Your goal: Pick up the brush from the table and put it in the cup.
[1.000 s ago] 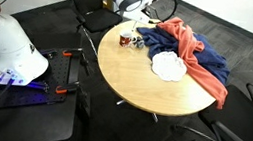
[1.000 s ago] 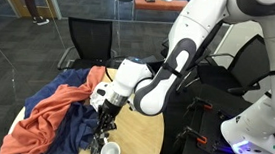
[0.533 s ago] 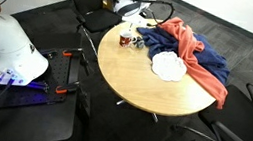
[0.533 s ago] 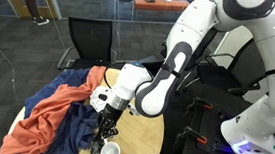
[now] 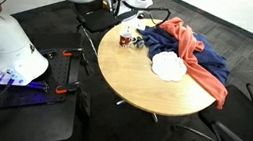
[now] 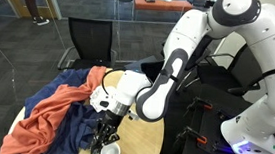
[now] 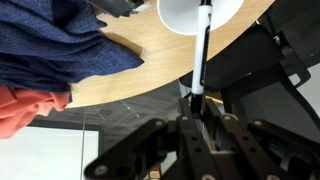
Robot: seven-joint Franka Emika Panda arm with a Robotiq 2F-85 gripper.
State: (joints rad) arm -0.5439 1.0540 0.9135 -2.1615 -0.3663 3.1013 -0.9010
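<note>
I should lower my gripper a bit toward the cup and release the brush, as the brush's far tip is already over the cup's white round opening (image 5: 126,36) (image 7: 196,12).
My gripper (image 7: 197,105) is shut on the brush (image 7: 201,55), a thin white stick with a dark end between the fingers. It points away from me, and its far tip lies over the white round opening of the cup (image 7: 190,12). In both exterior views the gripper (image 5: 131,23) (image 6: 104,139) hangs just above the small dark-red cup (image 5: 125,40) (image 6: 111,153), near the edge of the round wooden table (image 5: 154,90) (image 6: 142,138). The brush is too thin to make out there.
A blue cloth (image 5: 194,55), an orange cloth (image 5: 187,34) and a white cloth (image 5: 167,67) cover the table's far half. A small grey-white object (image 5: 137,44) sits beside the cup. Black chairs (image 5: 94,15) (image 6: 86,37) ring the table. A white robot base (image 5: 13,54) stands on a black table.
The arm's upper links have swung round. The gripper, still holding the brush, has sunk slightly closer to the cup.
</note>
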